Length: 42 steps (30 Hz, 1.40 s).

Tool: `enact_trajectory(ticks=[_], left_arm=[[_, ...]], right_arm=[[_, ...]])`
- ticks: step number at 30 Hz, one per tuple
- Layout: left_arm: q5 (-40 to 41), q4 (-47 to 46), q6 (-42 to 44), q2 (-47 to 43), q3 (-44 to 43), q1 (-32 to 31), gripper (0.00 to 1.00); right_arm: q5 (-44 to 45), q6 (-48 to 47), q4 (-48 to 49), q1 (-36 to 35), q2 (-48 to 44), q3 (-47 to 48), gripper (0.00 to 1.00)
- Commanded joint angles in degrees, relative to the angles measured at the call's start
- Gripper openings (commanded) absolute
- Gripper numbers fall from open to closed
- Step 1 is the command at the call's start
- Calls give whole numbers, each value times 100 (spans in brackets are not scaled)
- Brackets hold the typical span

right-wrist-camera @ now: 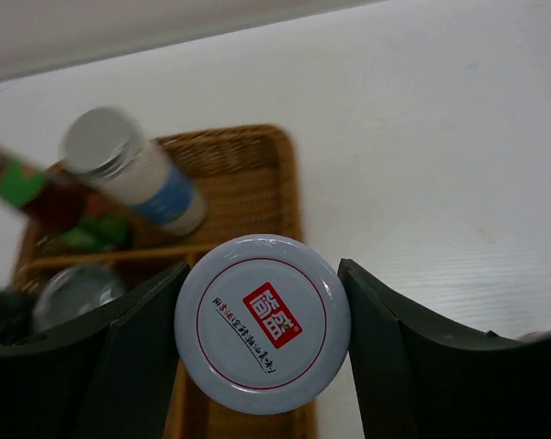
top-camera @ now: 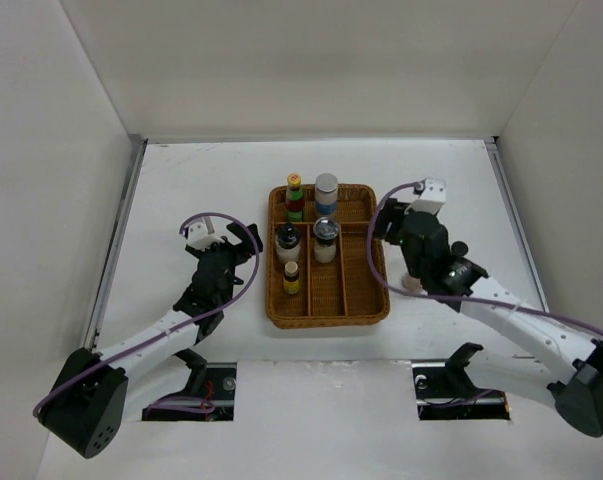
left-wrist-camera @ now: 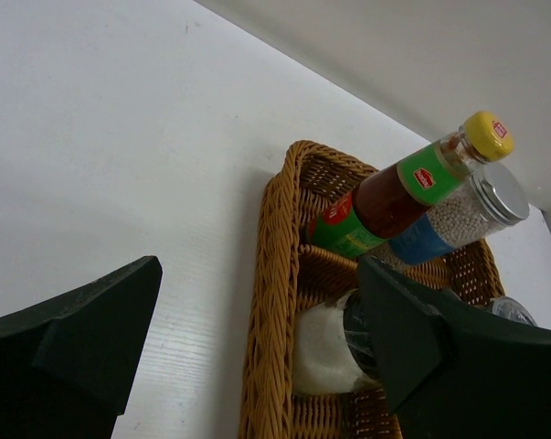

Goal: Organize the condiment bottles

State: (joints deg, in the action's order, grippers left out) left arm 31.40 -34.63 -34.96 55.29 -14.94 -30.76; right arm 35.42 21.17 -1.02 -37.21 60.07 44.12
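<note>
My right gripper carries the jar back and left in the top view to the tray's empty slot by the yellow bottle [top-camera: 326,292] next, lowers it there and releases.
A brown wicker tray [top-camera: 328,318] holds several bottles: a green red-labelled one with a yellow cap [top-camera: 294,196], a blue-labelled silver-capped jar [top-camera: 326,193], a black-capped jar of white grains [top-camera: 287,241], a silver-lidded jar [top-camera: 325,238] and a small yellow bottle with a tan-yellow cap [top-camera: 292,277]. My left gripper [top-camera: 243,240] is open and empty, just left of the tray's rim [left-wrist-camera: 275,274]. My right gripper [top-camera: 385,226] is shut on a jar with a pale grey cap [right-wrist-camera: 262,323], held over the tray's right edge. A pink-capped bottle [top-camera: 411,283] stands on the table right of the tray, partly hidden by my right arm.
White walls enclose the table at the left, back and right. In the left wrist view the green bottle [left-wrist-camera: 385,197] and blue-labelled jar [left-wrist-camera: 450,224] stand at the tray's far end. The tray's right compartments hold nothing in the top view.
</note>
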Motion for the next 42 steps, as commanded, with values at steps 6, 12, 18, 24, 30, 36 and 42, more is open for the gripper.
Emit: enact_trajectory(ticks=[6,12,18,24,30,36,42], left_arm=[[-37,-360,-63,17,0,93,89],[-37,-395,-64,35,8,57,89],[-37,-378,-64,-27,35,66,89],[-99,-395,-64,87,0,31,89],[-99,-395,-72,44,17,40,89],[-99,-369,-72,-18,26,40,89],[-107,-395,-116,43,53,14,89]], right_arm=[[185,537,66,-2276,-445,53,53],[70,406,725,-2532,724,255,53],[61,362,1067,-2585,1550,220,53],[140,397,1438,-2585,2192,132,57],[246,388,1298,-2585,1974,88,81],[527,449,560,-2532,438,-183,84],[1704,1124,-1178,-1313,-1356,-764,84]])
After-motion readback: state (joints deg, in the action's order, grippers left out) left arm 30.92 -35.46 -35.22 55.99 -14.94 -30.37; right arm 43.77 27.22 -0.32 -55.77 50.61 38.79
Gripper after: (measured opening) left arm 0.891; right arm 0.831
